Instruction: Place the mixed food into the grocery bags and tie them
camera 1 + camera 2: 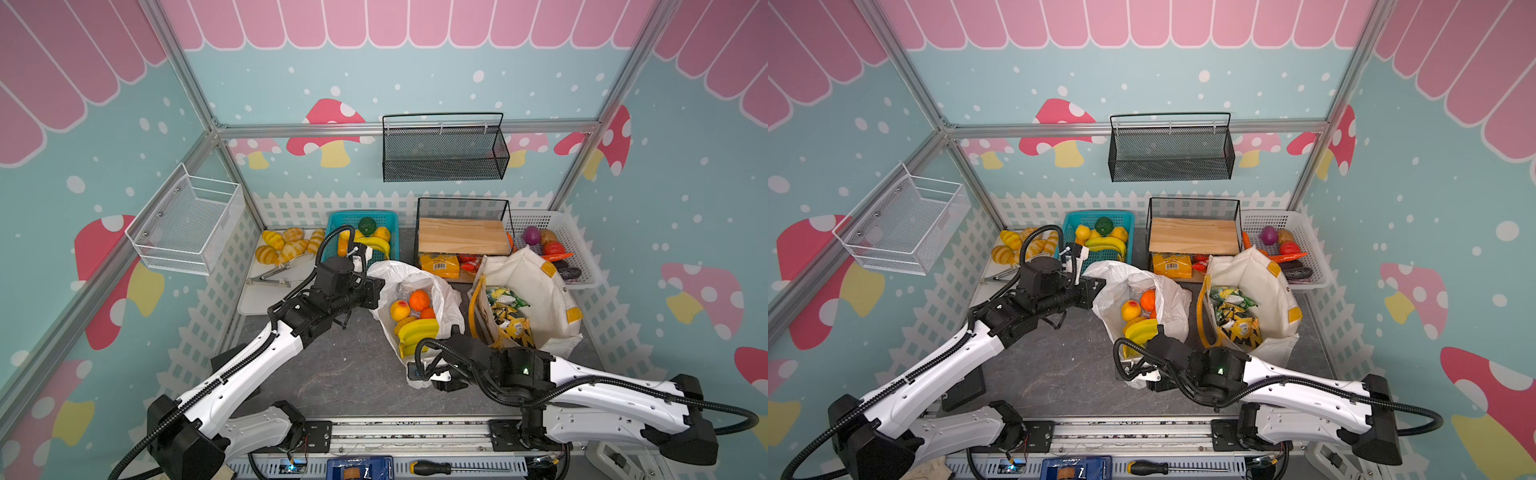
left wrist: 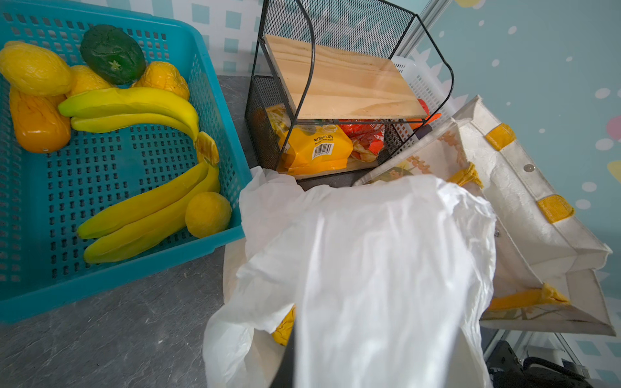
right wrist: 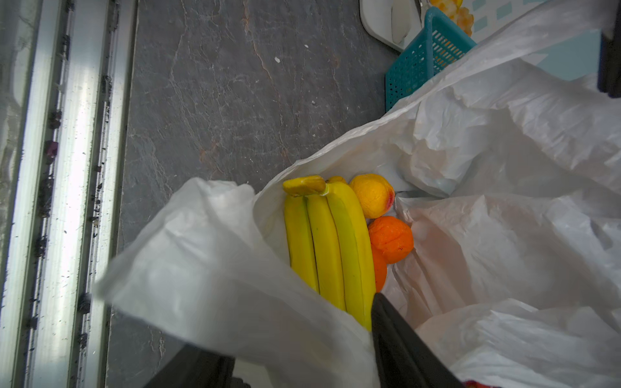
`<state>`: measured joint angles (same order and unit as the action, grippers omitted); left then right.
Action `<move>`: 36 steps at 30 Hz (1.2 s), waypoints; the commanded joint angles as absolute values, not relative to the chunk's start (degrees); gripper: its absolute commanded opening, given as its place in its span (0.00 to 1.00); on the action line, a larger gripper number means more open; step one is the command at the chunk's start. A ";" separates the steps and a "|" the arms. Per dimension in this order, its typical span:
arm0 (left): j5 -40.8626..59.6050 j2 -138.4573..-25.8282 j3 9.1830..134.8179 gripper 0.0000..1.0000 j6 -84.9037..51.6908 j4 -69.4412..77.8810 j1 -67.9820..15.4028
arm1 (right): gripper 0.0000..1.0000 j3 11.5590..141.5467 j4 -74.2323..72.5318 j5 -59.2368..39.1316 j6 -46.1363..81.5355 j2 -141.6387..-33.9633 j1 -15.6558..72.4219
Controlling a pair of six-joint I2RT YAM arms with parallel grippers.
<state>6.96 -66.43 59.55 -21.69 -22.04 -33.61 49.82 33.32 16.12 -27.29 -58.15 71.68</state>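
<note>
My left gripper next draws the bag's rim away from the cream tote (image 1: 536, 282) and releases it beside the teal basket, as film sags in loose folds.
The white plastic grocery bag (image 1: 415, 272) (image 1: 1129, 272) lies open mid-table. Inside it are bananas (image 1: 417, 332) (image 3: 329, 248), oranges (image 1: 419, 300) (image 3: 391, 236) and a yellow-red fruit (image 3: 373, 195). My left gripper (image 1: 377, 286) (image 1: 1098, 284) is shut on the bag's far-left rim, and the film drapes over the left wrist view. My right gripper (image 1: 415, 368) (image 3: 295, 362) sits at the bag's near rim. Its jaws stand apart, with a fold of film between the fingers (image 3: 400, 339). The cream tote (image 1: 536, 282) (image 1: 1262, 274), to the right of the bag, holds snack packets (image 1: 509, 316).
Along the back stand a teal basket (image 1: 392, 216) (image 2: 215, 87) of fruit, a black wire rack (image 1: 463, 203) with a wooden shelf over more packets, and a white basket (image 1: 582, 257) of vegetables. A white tray (image 1: 257, 301) holds bread rolls and tongs. A screwdriver (image 1: 432, 467) lies at the front.
</note>
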 commanded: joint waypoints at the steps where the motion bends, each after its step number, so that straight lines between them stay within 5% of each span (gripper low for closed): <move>1: 8.00 -66.44 60.33 0.00 -21.53 -22.72 -33.16 | 0.51 48.60 25.26 19.24 -31.32 -58.96 71.98; 10: 7.18 -61.45 60.15 0.00 -24.55 -24.21 -33.20 | 0.01 41.65 -3.43 20.31 -29.67 -48.54 67.82; 16: 6.82 -52.56 59.08 0.00 -26.26 -23.56 -33.16 | 0.00 38.83 -21.59 15.37 -19.62 -38.41 50.84; 29: -0.88 -50.04 61.39 0.00 -26.02 -27.87 -32.88 | 0.00 53.54 -14.57 -2.55 -2.02 -55.93 26.13; 36: 1.45 -49.87 66.39 0.00 -24.81 -29.11 -32.82 | 0.00 63.29 -12.23 -10.53 -0.07 -59.94 21.82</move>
<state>0.97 -50.87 63.31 -25.26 -28.47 -33.32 59.18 -11.81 -5.32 -1.96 -59.68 22.31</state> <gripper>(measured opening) 0.047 0.055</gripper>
